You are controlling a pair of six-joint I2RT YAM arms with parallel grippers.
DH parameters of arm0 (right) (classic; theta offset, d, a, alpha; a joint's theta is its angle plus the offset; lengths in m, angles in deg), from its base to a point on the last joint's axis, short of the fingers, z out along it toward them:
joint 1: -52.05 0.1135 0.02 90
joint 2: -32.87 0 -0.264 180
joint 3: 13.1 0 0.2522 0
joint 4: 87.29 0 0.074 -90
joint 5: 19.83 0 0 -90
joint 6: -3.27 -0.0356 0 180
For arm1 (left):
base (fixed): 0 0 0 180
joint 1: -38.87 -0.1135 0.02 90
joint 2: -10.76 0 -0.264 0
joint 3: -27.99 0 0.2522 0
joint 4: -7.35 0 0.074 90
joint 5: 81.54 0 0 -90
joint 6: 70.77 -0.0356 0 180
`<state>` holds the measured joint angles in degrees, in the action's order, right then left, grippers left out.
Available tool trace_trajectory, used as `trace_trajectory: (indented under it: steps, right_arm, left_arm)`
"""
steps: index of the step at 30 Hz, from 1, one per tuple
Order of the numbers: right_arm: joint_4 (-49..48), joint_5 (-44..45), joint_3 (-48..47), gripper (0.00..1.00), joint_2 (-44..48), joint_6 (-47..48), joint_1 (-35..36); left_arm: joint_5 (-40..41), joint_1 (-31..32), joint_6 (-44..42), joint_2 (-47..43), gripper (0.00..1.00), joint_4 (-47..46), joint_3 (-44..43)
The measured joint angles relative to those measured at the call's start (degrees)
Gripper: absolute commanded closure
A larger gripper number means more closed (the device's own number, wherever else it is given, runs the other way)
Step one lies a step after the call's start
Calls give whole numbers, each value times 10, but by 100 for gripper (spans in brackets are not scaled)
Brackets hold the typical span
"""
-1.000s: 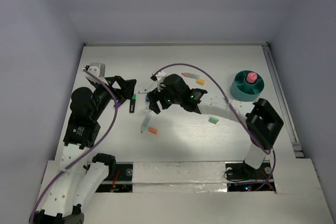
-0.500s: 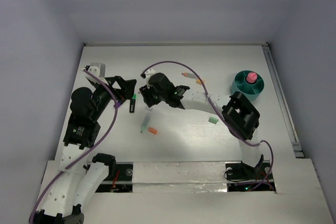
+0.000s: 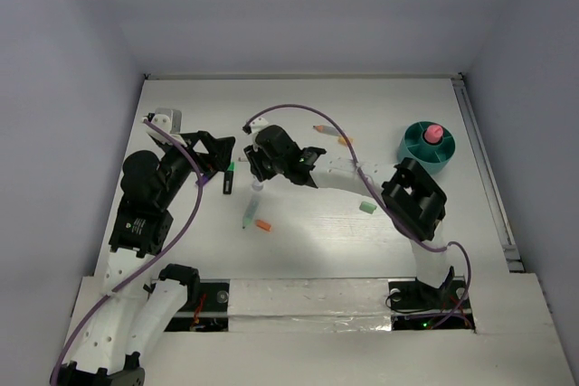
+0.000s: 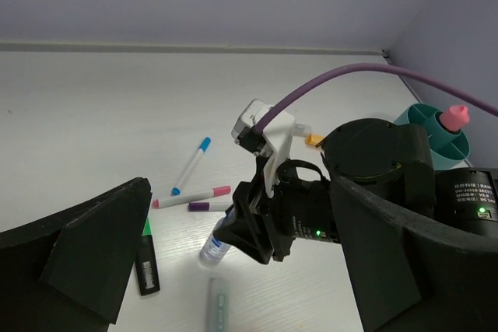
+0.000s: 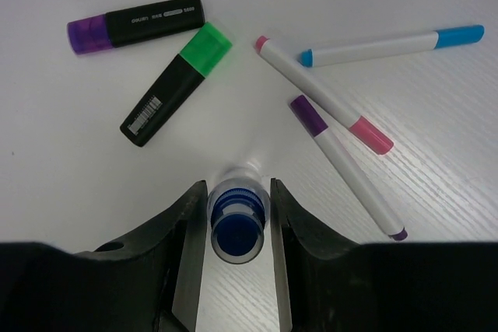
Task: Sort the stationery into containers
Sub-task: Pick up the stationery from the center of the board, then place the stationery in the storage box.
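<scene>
The robot's right hand should next lift the bottle across to the teal holder on its right in the top view, to the holder's near section (image 3: 426, 155), and let it go there, because the middle section is full.
My right gripper (image 3: 257, 172) is shut on a small clear bottle with a blue cap (image 5: 238, 221), held tilted with its far end at the table; the bottle also shows in the left wrist view (image 4: 210, 245). Beyond it lie white markers with blue (image 5: 393, 46), pink (image 5: 323, 99) and purple (image 5: 346, 167) caps. My left gripper (image 3: 220, 153) is open and empty, left of these. A pale green pen (image 3: 249, 214) and an orange eraser (image 3: 263, 224) lie nearer. The teal holder (image 3: 426, 145) at the far right holds a pink-topped piece (image 3: 433, 133).
Two black highlighters lie by the markers, one with a green cap (image 5: 175, 83) and one with a purple cap (image 5: 136, 23). A green eraser (image 3: 367, 208) lies mid-table. An orange eraser (image 3: 345, 140) lies farther back. A purple cable (image 3: 308, 117) arcs over the right arm.
The right arm swung left and its gripper settled over the marker group with the bottle between its fingers. In the last half second it hardly moved. The left arm stayed still.
</scene>
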<state>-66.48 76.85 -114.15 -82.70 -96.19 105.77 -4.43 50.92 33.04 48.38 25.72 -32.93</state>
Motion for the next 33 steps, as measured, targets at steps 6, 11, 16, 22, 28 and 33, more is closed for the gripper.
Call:
trace_trajectory:
  steps: [6, 11, 16, 22, 28, 33]
  right_arm:
    - [-2, 44, 36, 100, 70, -11, 0]
    - [-11, 104, 91, 100, 221, -23, -32]
    - [-13, 170, 183, 100, 382, -60, -193]
    - [49, 251, 294, 100, 503, -83, -363]
    - [82, 263, 320, 100, 522, -90, -419]
    - [97, 263, 341, 100, 524, -97, -430]
  left_arm:
    - [0, 0, 0, -3, 1, 0, 1]
    - [-1, 0, 0, -6, 1, 0, 3]
    - [-4, 0, 2, -9, 1, 0, 3]
    - [-5, 5, 2, -19, 1, 0, 3]
    - [-3, 19, 2, -22, 1, 0, 3]
    - [-1, 29, 2, -23, 1, 0, 3]
